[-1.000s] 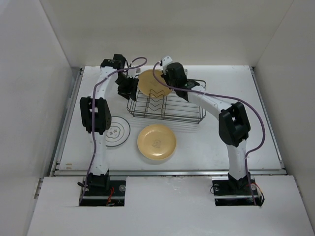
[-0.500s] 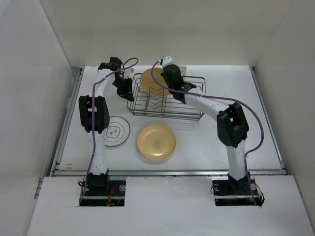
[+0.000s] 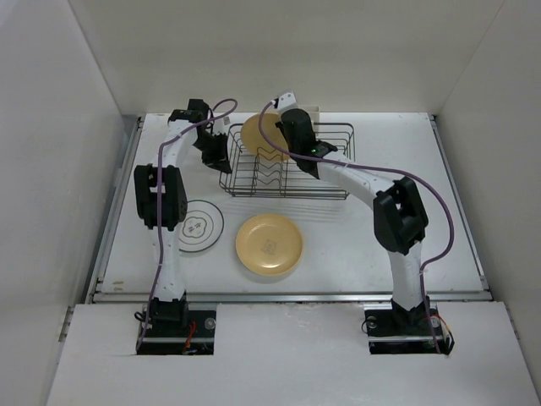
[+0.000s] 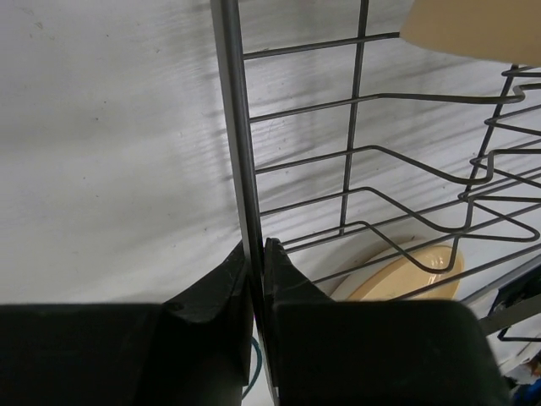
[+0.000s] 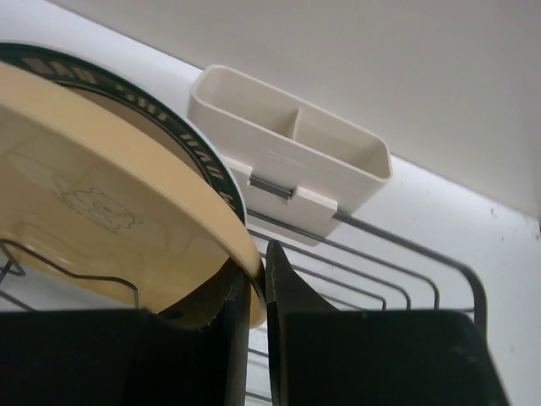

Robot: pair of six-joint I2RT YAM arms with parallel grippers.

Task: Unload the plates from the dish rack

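My right gripper should next rise and move back and down to release the yellow-orange plate's rim over the second plate, because the second yellow plate is below and back from my gripper.
The dish rack stands at the back middle of the table. A yellow-orange plate stands upright in its left end. My right gripper is shut on that plate's rim. Right behind it stands a plate with a dark green lettered rim. My left gripper is shut on the rack's left edge wire, with the wire between its fingertips. A white plate with a dark line drawing and a second yellow plate lie flat on the table in front of the rack.
A cream plastic holder hangs on the rack's back edge, close to the back wall. White walls enclose the table on three sides. Purple cables loop along both arms.
My left gripper has shut on the rack's left edge wire. The rack has shifted slightly toward the back and straightened. The right gripper has kept its hold on the yellow plate.
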